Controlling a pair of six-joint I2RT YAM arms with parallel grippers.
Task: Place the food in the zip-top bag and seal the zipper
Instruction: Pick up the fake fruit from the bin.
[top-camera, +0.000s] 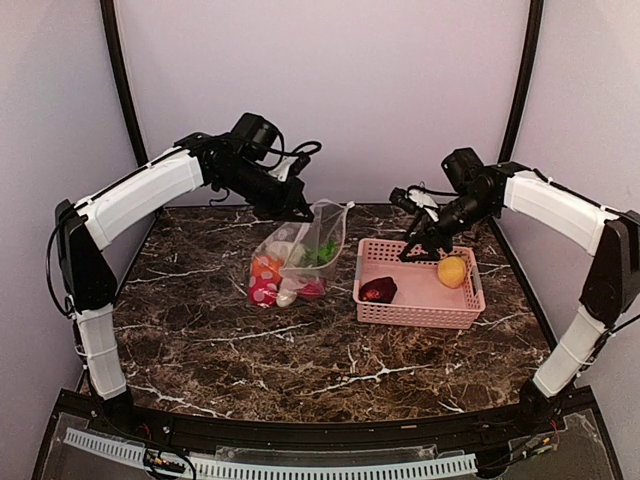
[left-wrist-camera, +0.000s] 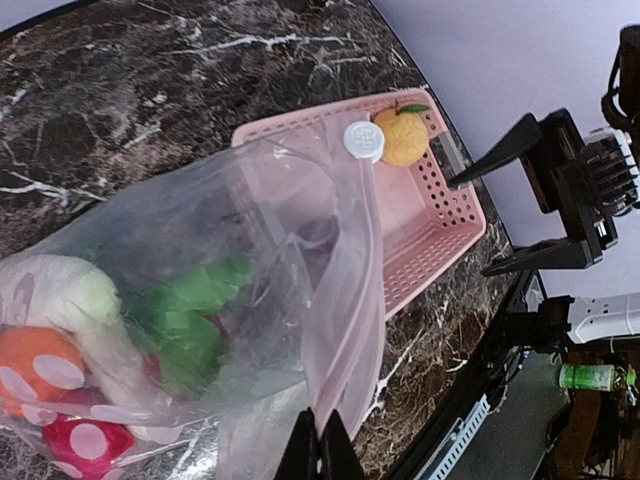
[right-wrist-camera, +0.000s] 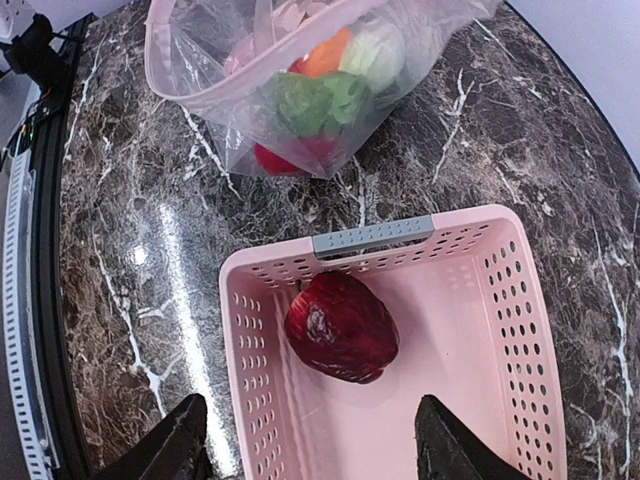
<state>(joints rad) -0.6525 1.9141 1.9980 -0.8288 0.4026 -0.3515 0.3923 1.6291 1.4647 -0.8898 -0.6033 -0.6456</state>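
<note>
My right gripper moves down into the basket toward the grey handle next, open fingers straddling the dark maroon piece (right-wrist-camera: 342, 327), because it lies low in the basket's near corner.
The clear zip-top bag (top-camera: 300, 255) stands on the table left of the pink basket. It holds several food pieces: green, white, orange and red spotted ones (left-wrist-camera: 180, 320). My left gripper (top-camera: 300, 212) is shut on the bag's pinkish zipper strip (left-wrist-camera: 345, 330) and holds that edge up; its fingertips (left-wrist-camera: 320, 450) pinch the strip. A white slider (left-wrist-camera: 363, 140) sits on the strip's far end. A dark maroon food piece (right-wrist-camera: 342, 327) and a yellow-orange fruit (top-camera: 452, 271) lie in the basket. My right gripper (right-wrist-camera: 312, 445) is open and empty above the maroon piece.
The pink slotted basket (top-camera: 418, 318) stands right of centre, with a grey handle (right-wrist-camera: 372, 237) on the side facing the bag. The bag's open mouth (right-wrist-camera: 200, 90) faces the basket. Purple walls stand close behind and on both sides.
</note>
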